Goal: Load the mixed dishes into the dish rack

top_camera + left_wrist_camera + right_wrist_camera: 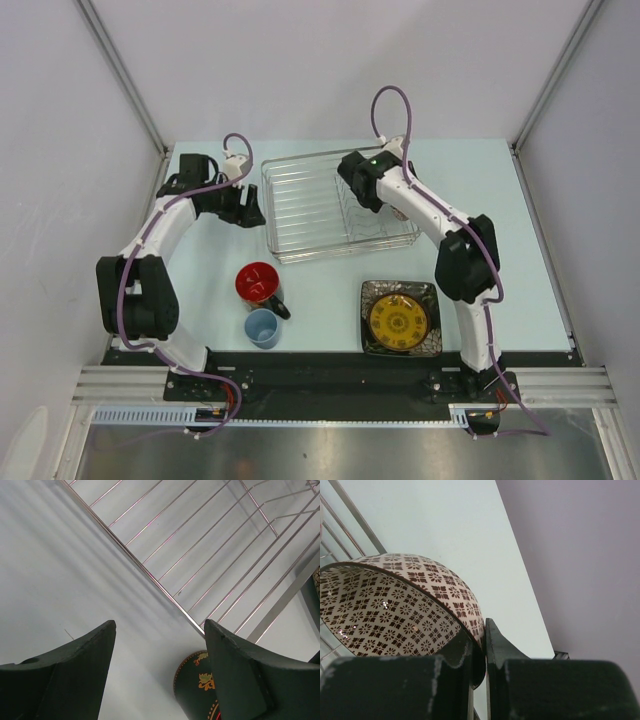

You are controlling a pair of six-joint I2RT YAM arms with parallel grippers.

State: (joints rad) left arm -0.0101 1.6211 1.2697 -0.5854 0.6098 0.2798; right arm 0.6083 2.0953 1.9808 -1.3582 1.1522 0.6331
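I need to bring the pinkish-beige bowl (pixel 395 610) down next with my right gripper, moving it to the left in the top view, inside the rack's end bar.
The dish rack (pixel 310 215) stands at the back middle of the table. My right gripper (pixel 484 630) is shut on the rim of the pinkish-beige patterned bowl (pixel 395 610), one finger inside and one outside, over the rack's right part (pixel 362 185). In the top view the bowl is hidden under the wrist. My left gripper (pixel 247 211) is open and empty just left of the rack, above the table. The floral-print mug (pixel 260 283) and the light-blue cup (pixel 262 327) stand at the front left. The yellow plate (pixel 398 320) lies on the dark square plate (pixel 371 341). The blue-patterned bowl is out of view.
In the left wrist view the rack's wires (pixel 165 587) run diagonally ahead of the open fingers (pixel 235 670), and the mug's dark side (pixel 195 690) shows low between them. Grey walls enclose the table on three sides.
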